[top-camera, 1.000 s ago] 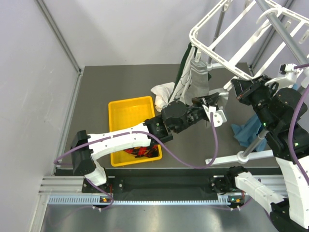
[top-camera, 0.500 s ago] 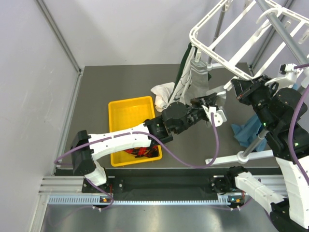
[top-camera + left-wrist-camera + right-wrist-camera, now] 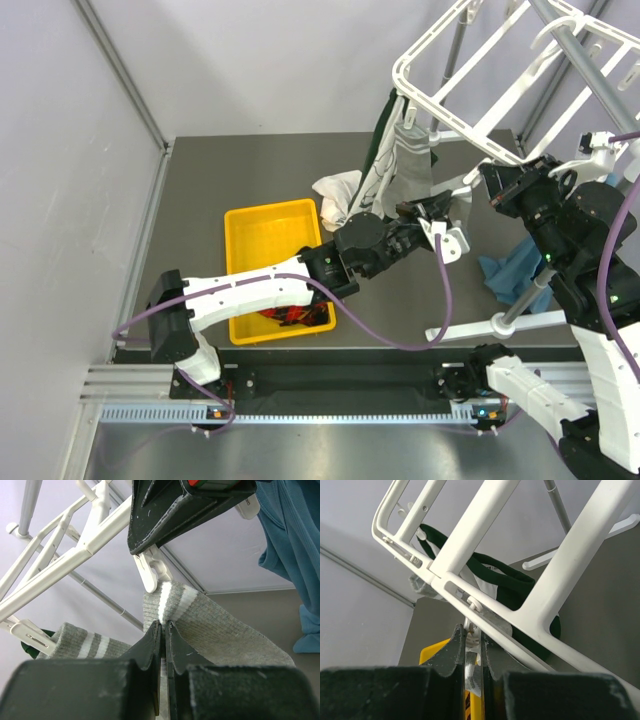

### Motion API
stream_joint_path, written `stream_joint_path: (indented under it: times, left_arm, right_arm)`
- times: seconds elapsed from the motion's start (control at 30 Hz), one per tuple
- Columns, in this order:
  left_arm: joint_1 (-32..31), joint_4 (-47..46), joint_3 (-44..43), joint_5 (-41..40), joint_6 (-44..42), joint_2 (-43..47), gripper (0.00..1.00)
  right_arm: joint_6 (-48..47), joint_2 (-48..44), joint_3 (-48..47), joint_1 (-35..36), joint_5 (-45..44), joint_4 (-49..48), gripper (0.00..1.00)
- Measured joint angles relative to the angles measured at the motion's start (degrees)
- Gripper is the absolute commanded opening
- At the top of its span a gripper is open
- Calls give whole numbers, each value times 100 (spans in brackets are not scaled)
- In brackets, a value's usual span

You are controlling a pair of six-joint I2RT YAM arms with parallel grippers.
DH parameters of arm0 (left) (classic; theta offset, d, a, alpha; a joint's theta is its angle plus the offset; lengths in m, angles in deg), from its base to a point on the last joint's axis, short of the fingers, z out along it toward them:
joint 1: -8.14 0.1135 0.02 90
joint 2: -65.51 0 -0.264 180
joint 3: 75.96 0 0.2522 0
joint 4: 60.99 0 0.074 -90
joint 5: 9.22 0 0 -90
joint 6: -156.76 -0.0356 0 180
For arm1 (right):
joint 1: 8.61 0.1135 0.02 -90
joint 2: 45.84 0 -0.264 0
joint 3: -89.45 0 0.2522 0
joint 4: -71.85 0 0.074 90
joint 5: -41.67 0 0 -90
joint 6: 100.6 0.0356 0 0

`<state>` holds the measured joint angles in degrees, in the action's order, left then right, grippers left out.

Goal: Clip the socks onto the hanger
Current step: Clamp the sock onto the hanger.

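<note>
Next, my left gripper raises the sock's striped cuff deeper into the white clip and releases it there. Only the cuff's edge reaches the tips of the clip.
A light grey sock (image 3: 210,622) with white cuff stripes is pinched in my shut left gripper (image 3: 163,626), its cuff raised to a small white clip (image 3: 150,572) under the white hanger (image 3: 75,550). My right gripper (image 3: 473,634) is shut on that clip (image 3: 476,639), just below a hanger (image 3: 485,525) bar. From above, both grippers meet under the hanger (image 3: 450,100): left gripper (image 3: 438,208), right gripper (image 3: 488,180). Another grey sock (image 3: 82,642) hangs from a clip (image 3: 30,632) further left. Argyle socks (image 3: 290,315) lie in the yellow bin.
The yellow bin (image 3: 262,225) sits at the table's middle left. A blue cloth (image 3: 503,275) lies by the grey stand pole (image 3: 530,295). A white cloth (image 3: 335,188) and a dark green garment (image 3: 512,582) sit under the hanger's far side.
</note>
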<state>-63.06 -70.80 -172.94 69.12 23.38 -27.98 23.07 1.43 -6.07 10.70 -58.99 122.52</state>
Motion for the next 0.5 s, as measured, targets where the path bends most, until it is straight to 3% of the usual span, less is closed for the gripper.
stream_joint_path:
  times: [0.5]
  left_arm:
    - [-22,-4,-216,28,26,-11,0]
  right_arm:
    - [48,0,0,0,31,-4,0]
